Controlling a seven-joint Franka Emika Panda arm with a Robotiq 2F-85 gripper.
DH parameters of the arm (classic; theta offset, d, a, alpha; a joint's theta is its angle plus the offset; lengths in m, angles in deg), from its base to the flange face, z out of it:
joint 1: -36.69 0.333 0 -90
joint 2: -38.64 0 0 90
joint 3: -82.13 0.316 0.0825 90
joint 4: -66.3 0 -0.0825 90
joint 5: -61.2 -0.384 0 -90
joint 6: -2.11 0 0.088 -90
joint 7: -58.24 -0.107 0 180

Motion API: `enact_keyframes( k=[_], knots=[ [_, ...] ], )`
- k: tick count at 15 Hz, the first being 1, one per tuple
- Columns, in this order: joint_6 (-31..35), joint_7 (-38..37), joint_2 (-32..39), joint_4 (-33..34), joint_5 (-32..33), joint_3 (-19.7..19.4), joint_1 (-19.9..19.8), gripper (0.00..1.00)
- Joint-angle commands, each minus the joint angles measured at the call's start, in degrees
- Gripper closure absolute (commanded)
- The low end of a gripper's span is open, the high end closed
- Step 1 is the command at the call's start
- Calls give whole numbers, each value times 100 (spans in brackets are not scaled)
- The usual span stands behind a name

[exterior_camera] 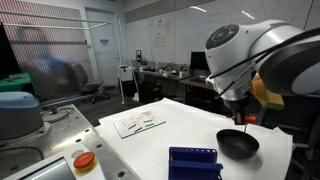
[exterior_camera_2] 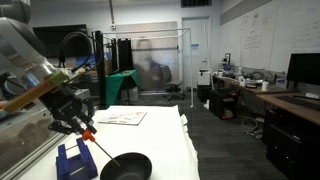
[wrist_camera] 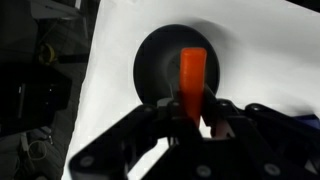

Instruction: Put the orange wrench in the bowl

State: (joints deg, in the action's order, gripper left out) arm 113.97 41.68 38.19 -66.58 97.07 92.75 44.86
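Observation:
The wrench's handle still hangs well above the bowl's rim, so I need to lower my gripper next toward the inside of the black bowl (wrist_camera: 160, 68) and release the orange wrench (wrist_camera: 192, 76).
The orange wrench (wrist_camera: 192, 76) is held in my gripper (wrist_camera: 192, 112), whose fingers are shut on its upper end; it sticks out over the black bowl (wrist_camera: 160, 55) in the wrist view. In an exterior view the gripper (exterior_camera_2: 88, 133) hangs above and to the left of the bowl (exterior_camera_2: 126, 167), with a bit of orange (exterior_camera_2: 89, 134) at the fingertips. In the other exterior view the wrench is in sight, and the gripper (exterior_camera: 240, 118) is still well above the bowl (exterior_camera: 239, 145).
A dark blue ridged rack (exterior_camera: 194, 162) (exterior_camera_2: 76, 162) stands on the white table (exterior_camera: 150, 148) beside the bowl. A small whiteboard lies further back. An orange-red button on a yellow base (exterior_camera: 84, 160) sits off the table's edge.

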Motion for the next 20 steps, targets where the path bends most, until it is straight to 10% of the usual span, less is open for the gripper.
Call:
enact_keyframes(
  k=[1, 14, 16, 17, 20],
  knots=[
    [145, -489, 646, 203, 312, -228, -93, 91],
    [412, -855, 2166, 1133, 267, -677, -9, 87],
    [493, -820, 2297, 1219, 209, -683, -7, 75],
    [536, -739, 2330, 1252, 138, -673, -18, 52],
    [705, -685, 2278, 1231, 4, -690, -17, 42]
  ],
)
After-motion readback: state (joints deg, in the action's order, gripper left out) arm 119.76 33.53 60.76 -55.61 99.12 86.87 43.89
